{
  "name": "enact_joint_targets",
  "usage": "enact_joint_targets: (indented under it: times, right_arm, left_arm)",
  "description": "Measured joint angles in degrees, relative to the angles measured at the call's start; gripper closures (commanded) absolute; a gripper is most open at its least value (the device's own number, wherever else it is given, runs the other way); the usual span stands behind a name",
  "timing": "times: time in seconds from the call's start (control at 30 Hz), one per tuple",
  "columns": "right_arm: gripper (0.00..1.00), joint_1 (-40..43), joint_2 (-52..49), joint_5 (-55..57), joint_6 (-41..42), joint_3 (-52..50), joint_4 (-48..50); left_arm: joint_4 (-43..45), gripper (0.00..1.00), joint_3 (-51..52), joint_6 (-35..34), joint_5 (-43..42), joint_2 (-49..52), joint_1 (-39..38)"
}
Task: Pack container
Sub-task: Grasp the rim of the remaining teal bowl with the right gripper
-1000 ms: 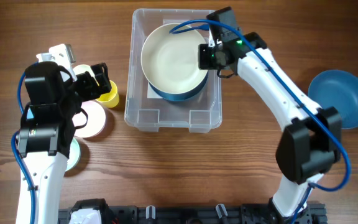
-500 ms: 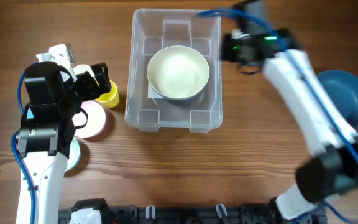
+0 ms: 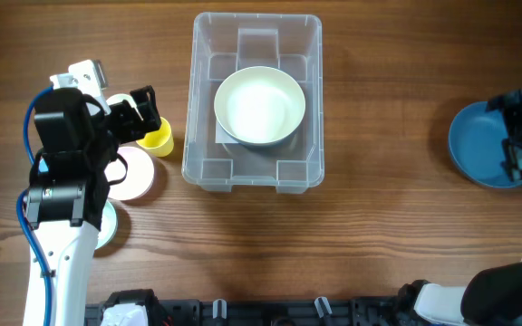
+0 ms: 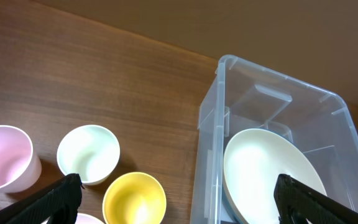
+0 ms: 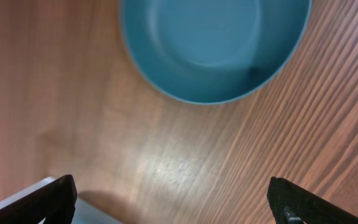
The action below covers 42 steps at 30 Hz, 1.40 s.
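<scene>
My right gripper is to move back and down and turn, so that its fingers close on the bowl's near rim (image 3: 482, 184) (image 5: 258, 91). The blue bowl is still outside the bin.
The container (image 3: 191, 109) is a clear bin at the table's middle back. Inside it, on the base, rests a cream bowl (image 3: 259, 106) with a blue outside. In the left wrist view the container (image 4: 272, 102) and that bowl (image 4: 263, 171) lie to the right. My left gripper (image 3: 143, 110) stands open just left of the bin, above a yellow cup (image 3: 159, 140), with nothing between its fingers. In the left wrist view, the open fingers frame the yellow cup (image 4: 134, 199) and the bin's wall, which lie well below them. My right gripper (image 3: 512, 134) hangs open and empty at the far right, over a blue bowl (image 3: 478, 145).
Left of the bin stand a pale cup (image 4: 89, 152) and a pink cup (image 4: 2, 158). A pale pink dish (image 3: 136, 172) lies partly under the left arm. The blue bowl (image 5: 213, 43) fills the top of the right wrist view, with bare wood under the right gripper (image 5: 173, 193).
My right gripper has opened and let go of the cream bowl, which now rests in the container. The right arm has swung far right over the blue bowl. The left arm has not moved.
</scene>
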<state>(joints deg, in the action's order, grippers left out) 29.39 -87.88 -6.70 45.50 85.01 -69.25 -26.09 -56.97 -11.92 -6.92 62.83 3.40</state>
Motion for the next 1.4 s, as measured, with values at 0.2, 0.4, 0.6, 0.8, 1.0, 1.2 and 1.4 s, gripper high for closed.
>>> enact_joint_targets:
  times: [0.2,0.4,0.6,0.8,1.0,1.2,1.4]
  right_arm:
    - [0.00,1.09,-0.35,-1.22,1.22,-15.93,13.20]
    - [0.00,1.09,-0.44,-0.72,4.50,-27.71,25.57]
    - [0.00,1.09,-0.44,1.03,8.55,-33.44,34.73]
    - [0.04,1.16,-0.44,3.76,14.51,-35.67,38.45]
    - [0.18,1.16,-0.44,7.63,19.78,-36.63,38.66]
    - [0.41,1.16,-1.09,8.70,21.49,-37.99,38.75]
    - [0.69,1.20,-5.03,8.70,21.92,-38.18,38.53]
  left_arm:
    - [0.02,0.00,0.00,0.00,0.02,0.00,0.00]
    - [0.02,0.00,0.00,0.00,0.02,0.00,0.00]
    - [-0.26,0.00,0.00,0.00,0.04,0.00,0.00]
    - [-0.70,0.00,0.00,0.00,0.04,0.00,0.00]
    - [-0.70,0.00,0.00,0.00,0.04,0.00,0.00]
    - [-0.63,0.00,0.00,0.00,0.04,0.00,0.00]
    - [-0.66,0.00,0.00,0.00,0.04,0.00,0.00]
